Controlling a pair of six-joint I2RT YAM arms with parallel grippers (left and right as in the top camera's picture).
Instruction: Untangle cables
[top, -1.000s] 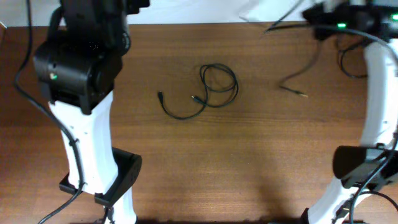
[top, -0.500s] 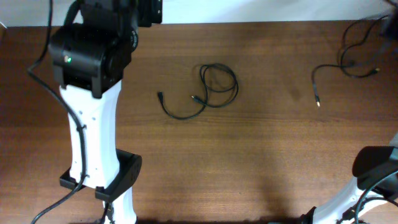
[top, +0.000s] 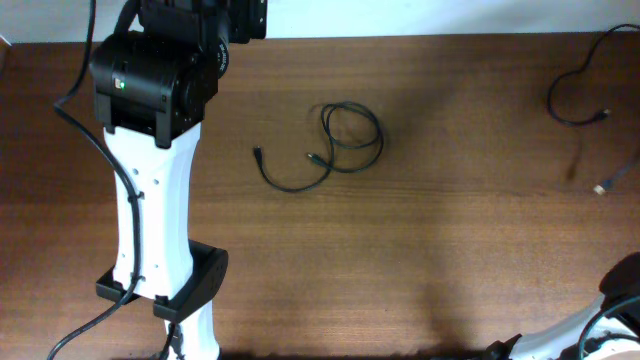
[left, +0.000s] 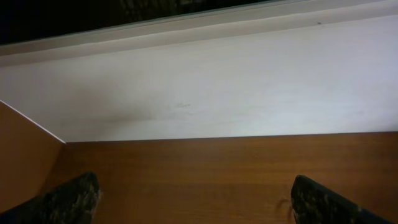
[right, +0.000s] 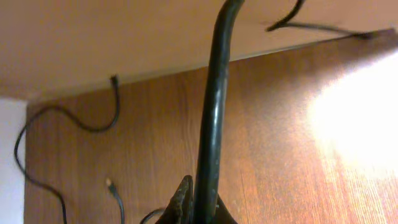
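Observation:
The right gripper lowers toward the bare table (top: 606, 153) (right: 160, 158) beside the third cable next and then opens, as the black cable's pale plug still hangs above its shadow.
One thin black cable lies in a loose tangle mid-table: part coiled in a ring (top: 380, 143), part in an open arc (top: 295, 189) with small plug ends. A second black cable (top: 552, 100) loops at the far right edge, with a pale plug tip (top: 600, 188) near it. My right gripper (right: 200, 208) is shut on a black cable (right: 214, 106) that runs up from its fingers; more cable (right: 68, 118) and a yellowish tip (right: 108, 183) lie on the table to the left. My left gripper (left: 196, 205) is open and empty over the table's back edge.
The left arm's white base and black body (top: 155, 90) stand over the left part of the wooden table (top: 420, 260). A white wall (left: 205, 87) runs along the back edge. The right arm's base (top: 625, 290) shows at the bottom right corner.
The right arm has swung right, out of the overhead view, dragging one cable to the table's right edge. The left arm has shifted slightly right. The middle tangle has not moved.

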